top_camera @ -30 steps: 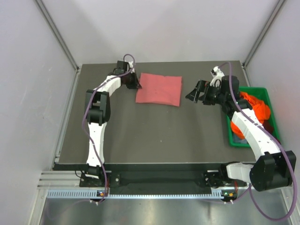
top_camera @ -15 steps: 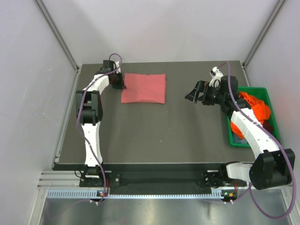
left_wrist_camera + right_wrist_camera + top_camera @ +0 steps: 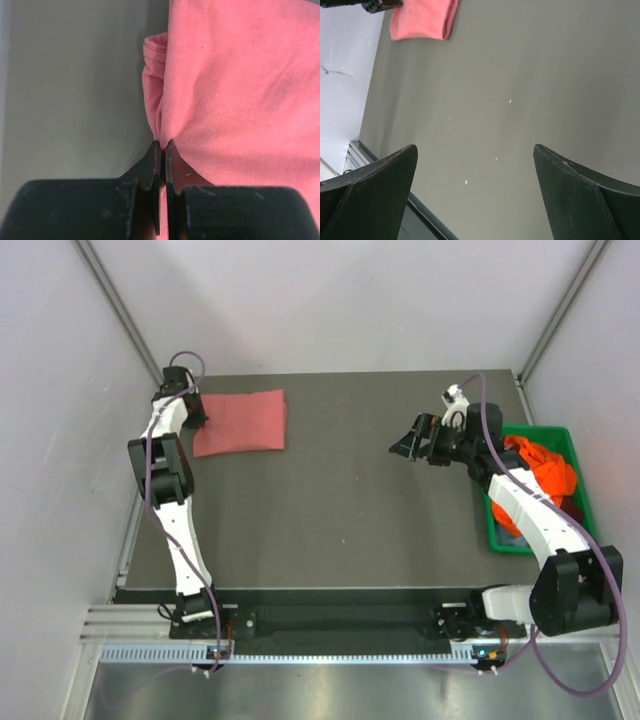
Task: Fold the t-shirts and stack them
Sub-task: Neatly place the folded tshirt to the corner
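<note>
I will slide the pink t-shirt's pinched edge toward the nearby side wall with my left gripper and then let go of it, because there is still empty table between them.
The folded salmon-pink t-shirt [image 3: 242, 421] lies flat at the far left of the dark table. My left gripper [image 3: 198, 420] is shut on its left edge; the left wrist view shows the two black fingers [image 3: 152, 162] pinched tight on a fold of the pink cloth [image 3: 240, 85]. My right gripper [image 3: 403, 447] is open and empty above the right middle of the table, its wide-apart fingers [image 3: 375, 185] over bare tabletop. The pink shirt also shows far off in the right wrist view [image 3: 422, 19]. An orange t-shirt [image 3: 543, 464] lies bunched in the green bin, with dark maroon and bluish cloth beside it.
The green plastic bin [image 3: 575, 456] stands at the table's right edge, next to the right arm. White walls and metal corner posts enclose the back and sides. The table's left edge [image 3: 145, 470] is close to the left gripper.
My left gripper has dragged the folded pink t-shirt from the far middle of the table to the far left corner. The right gripper has stayed almost in place, open.
</note>
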{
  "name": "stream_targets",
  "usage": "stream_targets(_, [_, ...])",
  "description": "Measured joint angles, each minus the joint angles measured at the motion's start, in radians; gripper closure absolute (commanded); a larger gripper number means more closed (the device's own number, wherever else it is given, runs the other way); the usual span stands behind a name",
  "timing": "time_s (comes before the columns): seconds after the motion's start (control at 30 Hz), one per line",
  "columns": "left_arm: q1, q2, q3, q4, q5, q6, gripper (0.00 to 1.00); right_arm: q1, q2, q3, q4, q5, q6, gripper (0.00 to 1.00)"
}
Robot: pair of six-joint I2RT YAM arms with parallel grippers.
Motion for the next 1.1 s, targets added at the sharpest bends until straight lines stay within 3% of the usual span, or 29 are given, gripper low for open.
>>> stream_targets(0.2, [0.044,0.050,0.079,0.001,-0.058,0.024,1.00,0.000,0.038,0.000,0.005,-0.014,0.006,0.00])
stream_targets(0.5, [0.085,0.090,0.145,0.003,-0.036,0.021,0.99,0.000,0.045,0.000,0.004,-0.014,0.009,0.00])
stream_targets(0.57, [0.089,0.093,0.150,0.003,-0.040,0.014,0.90,0.000,0.044,0.000,0.003,-0.013,0.010,0.00])
stream_targets(0.63, [0.089,0.093,0.150,0.004,-0.044,0.010,0.74,0.000,0.041,0.000,0.000,-0.012,0.010,0.00])
stream_targets(0.73, [0.089,0.093,0.150,0.008,-0.052,0.005,0.38,0.000,0.023,0.000,-0.002,-0.009,0.015,0.00])
stream_targets(0.87, [0.095,0.079,0.150,0.001,-0.059,-0.032,0.29,0.000,-0.017,0.000,-0.019,0.006,0.014,0.00])
stream_targets(0.97, [0.096,0.036,0.134,-0.010,-0.052,-0.063,0.09,0.000,-0.033,0.006,-0.062,0.024,0.013,0.00])
stream_targets(1.1, [0.085,-0.116,0.043,-0.040,-0.003,-0.112,0.06,0.000,-0.056,0.013,-0.088,0.023,0.018,0.00])
